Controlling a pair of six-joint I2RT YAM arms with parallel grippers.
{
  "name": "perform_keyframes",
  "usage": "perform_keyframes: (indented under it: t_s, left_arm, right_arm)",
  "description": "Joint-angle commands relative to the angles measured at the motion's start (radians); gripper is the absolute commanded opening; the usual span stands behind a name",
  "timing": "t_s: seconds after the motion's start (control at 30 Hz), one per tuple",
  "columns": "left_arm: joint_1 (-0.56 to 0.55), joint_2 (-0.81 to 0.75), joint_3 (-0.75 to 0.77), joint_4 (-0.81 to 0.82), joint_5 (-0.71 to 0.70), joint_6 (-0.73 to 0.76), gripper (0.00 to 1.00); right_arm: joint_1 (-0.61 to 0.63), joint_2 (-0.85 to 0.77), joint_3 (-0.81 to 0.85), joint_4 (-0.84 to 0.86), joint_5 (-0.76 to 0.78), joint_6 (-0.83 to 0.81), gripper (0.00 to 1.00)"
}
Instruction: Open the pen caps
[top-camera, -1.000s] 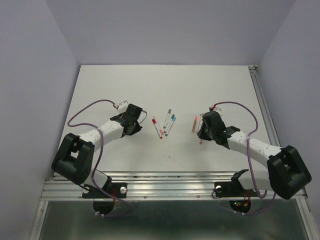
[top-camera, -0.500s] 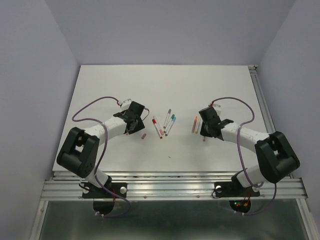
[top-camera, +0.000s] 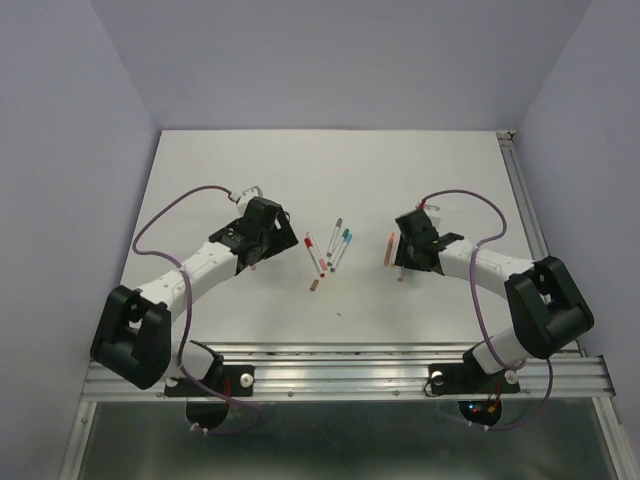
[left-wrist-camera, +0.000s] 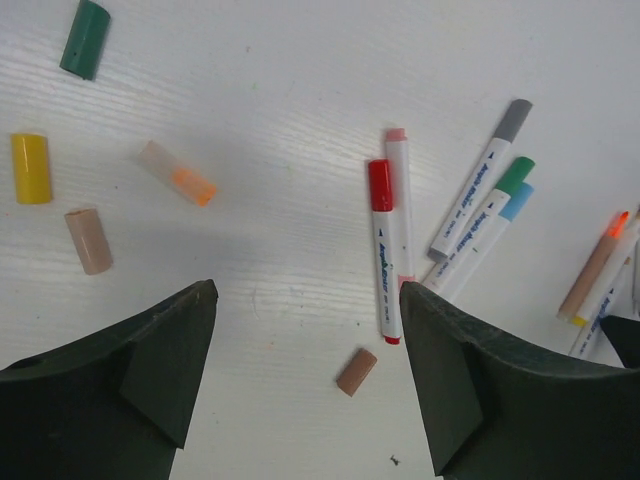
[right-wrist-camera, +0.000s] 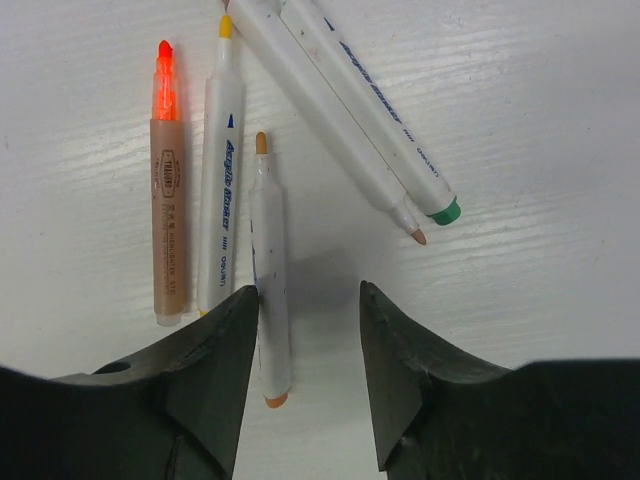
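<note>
My left gripper moves to the right in the top view next and lowers around the red cap, because that cap still covers its pen.
My left gripper (left-wrist-camera: 305, 300) (top-camera: 258, 245) hangs open above the table with nothing between its fingers. A brown pen cap (left-wrist-camera: 356, 371) (top-camera: 317, 284) lies loose on the table below it. More loose caps lie to the left: green (left-wrist-camera: 85, 38), yellow (left-wrist-camera: 31, 168), clear orange (left-wrist-camera: 177, 173) and beige (left-wrist-camera: 89, 240). Several capped pens (left-wrist-camera: 381, 250) (top-camera: 326, 251) lie in the middle. My right gripper (right-wrist-camera: 308, 295) (top-camera: 409, 258) is open; an uncapped orange-tipped pen (right-wrist-camera: 268, 290) lies on the table against its left finger, among other uncapped pens (right-wrist-camera: 220, 190) (top-camera: 390, 248).
An orange highlighter (right-wrist-camera: 168, 200) lies leftmost of the uncapped pens. Two white pens (right-wrist-camera: 350, 110) lie slantwise across the group's top. A metal rail (top-camera: 528, 215) runs along the table's right edge, and walls close in the left, back and right sides.
Both grippers have opened. The brown cap dropped from the left gripper and rolled right toward the capped pens. The right gripper let its pen go onto the table.
</note>
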Motion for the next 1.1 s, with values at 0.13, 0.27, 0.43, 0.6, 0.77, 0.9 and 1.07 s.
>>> perform_keyframes:
  t_s: [0.13, 0.27, 0.43, 0.6, 0.77, 0.9, 1.07]
  left_arm:
    - [0.001, -0.117, -0.048, 0.05, 0.071, 0.026, 0.87]
    - [-0.004, -0.103, -0.056, 0.069, 0.096, 0.009, 0.89]
    - [-0.038, -0.033, -0.036, 0.094, 0.125, -0.006, 0.9]
    - [-0.05, 0.095, 0.03, 0.073, 0.093, -0.029, 0.9]
    - [-0.071, 0.222, 0.121, 0.014, 0.051, -0.043, 0.88]
    - [-0.099, 0.297, 0.211, -0.035, -0.008, -0.066, 0.86]
    - [-0.118, 0.417, 0.332, -0.19, -0.126, -0.104, 0.81]
  right_arm:
    - [-0.009, -0.095, 0.054, -0.022, -0.016, -0.015, 0.82]
    - [-0.009, -0.198, -0.003, 0.01, -0.092, -0.027, 1.0]
    - [-0.007, -0.357, -0.098, 0.039, -0.15, -0.018, 1.0]
    - [-0.007, -0.514, -0.176, 0.027, -0.149, -0.004, 1.0]
    - [-0.007, -0.586, -0.228, 0.019, -0.135, 0.002, 1.0]
    - [-0.007, -0.603, -0.242, 0.025, -0.135, 0.009, 1.0]
    - [-0.007, -0.597, -0.248, 0.022, -0.119, 0.014, 1.0]
